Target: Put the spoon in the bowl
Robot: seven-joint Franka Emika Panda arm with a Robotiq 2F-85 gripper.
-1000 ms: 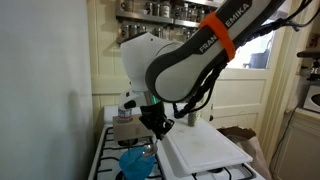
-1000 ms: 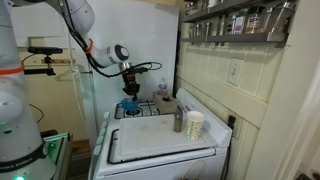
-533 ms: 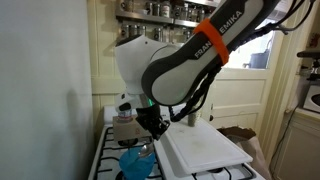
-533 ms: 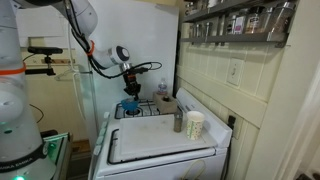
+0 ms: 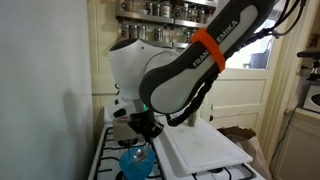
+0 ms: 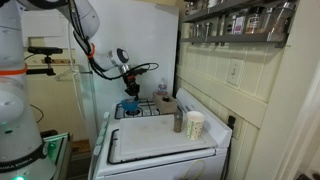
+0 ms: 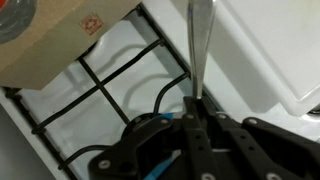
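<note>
The blue pan still hangs over the grate by its silvery handle (image 7: 198, 45), and my gripper should go down toward the grate below it and let go.
In the wrist view my gripper (image 7: 195, 125) is shut on a silvery spoon (image 7: 198, 45), whose slim metal length sticks out past the fingertips over the stove. The bright blue bowl sits on the stove top, and my gripper (image 5: 143, 128) holds a metal spoon just above it. The bowl also shows in an exterior view (image 6: 131, 105) at the far end of the stove, with the gripper (image 6: 127, 88) over it. The spoon is plain to make out in the first exterior view, over the blue bowl.
A large white board (image 5: 205, 148) covers the near part of the stove (image 6: 160, 140). A cup (image 6: 195, 124) and a spice jar (image 6: 179, 121) stand at its edge. A cardboard box (image 7: 60, 40) lies by the black grate (image 7: 120, 85). A wall is close behind.
The arm has shifted a little sideways with the spoon, and the gripper has stayed shut on it. The board has not moved.
</note>
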